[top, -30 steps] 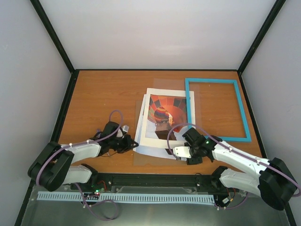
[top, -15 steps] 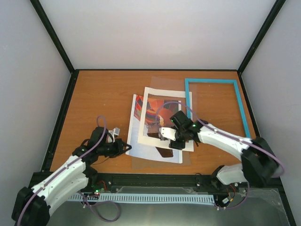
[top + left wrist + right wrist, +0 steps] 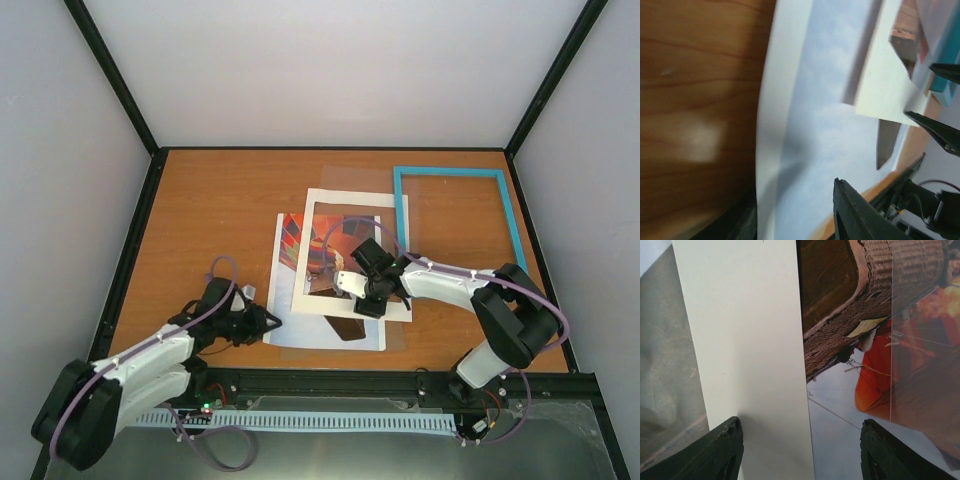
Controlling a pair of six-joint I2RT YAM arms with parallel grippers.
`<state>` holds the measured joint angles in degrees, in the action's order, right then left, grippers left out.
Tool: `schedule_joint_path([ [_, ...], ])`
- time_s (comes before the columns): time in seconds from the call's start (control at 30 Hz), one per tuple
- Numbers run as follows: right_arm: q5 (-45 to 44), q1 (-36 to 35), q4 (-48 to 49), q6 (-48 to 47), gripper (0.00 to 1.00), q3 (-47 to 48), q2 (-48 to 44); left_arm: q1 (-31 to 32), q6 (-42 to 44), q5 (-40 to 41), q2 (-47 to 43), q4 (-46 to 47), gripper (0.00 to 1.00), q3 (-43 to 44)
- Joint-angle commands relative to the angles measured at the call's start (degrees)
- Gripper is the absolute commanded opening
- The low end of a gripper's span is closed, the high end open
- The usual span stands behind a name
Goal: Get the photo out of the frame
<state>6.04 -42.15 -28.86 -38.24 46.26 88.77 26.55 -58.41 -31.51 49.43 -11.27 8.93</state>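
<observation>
The left gripper moves outward along the photo's exposed white border (image 3: 270, 298) next, fingers straddling it, and closes there, since that border sticks out clear of the mat board (image 3: 352, 202).
The photo (image 3: 300, 322), a hot-air balloon print, lies on the table, its left and near parts sticking out from under the white mat board (image 3: 352, 202). My left gripper (image 3: 270, 322) is at the photo's near-left edge. In the left wrist view its jaws stand partly apart, one fingertip (image 3: 852, 210) over the pale sky of the photo (image 3: 820, 125), the other beyond the paper's edge. My right gripper (image 3: 363, 297) is open over the mat's near strip (image 3: 745, 340), with the photo's basket (image 3: 890, 285) beside it. The turquoise frame (image 3: 512, 232) lies at the far right, apart from the photo.
A brown backing board (image 3: 396, 338) lies under the stack and shows past its near right corner. Black rails (image 3: 125, 250) border the wooden table (image 3: 210, 210) on the left, right and near sides. Grey walls rise behind.
The photo has slid left and nearer, out from under the mat, along with my left gripper. My right gripper has moved from the stack's near edge up onto the mat.
</observation>
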Motion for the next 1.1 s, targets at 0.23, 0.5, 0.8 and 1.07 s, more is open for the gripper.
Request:
schedule_joint_path([
  [0.23,1.4,-0.4,0.2,0.7,0.63,-1.6,1.5,-2.7,6.4,0.3,11.0,16.0,0.27,5.9],
  [0.5,2.0,-0.4,0.1,0.7,0.63,-2.0,1.5,-3.0,9.0,1.2,20.3,19.4,0.27,11.3],
  [0.8,1.7,-0.4,-0.3,1.0,0.63,-2.4,0.2,-3.2,8.4,2.3,24.4,16.5,0.06,14.9],
  [1.07,1.4,-0.3,-0.7,1.9,0.65,-2.3,-2.1,-3.8,15.3,15.7,12.0,-4.6,0.01,22.4],
])
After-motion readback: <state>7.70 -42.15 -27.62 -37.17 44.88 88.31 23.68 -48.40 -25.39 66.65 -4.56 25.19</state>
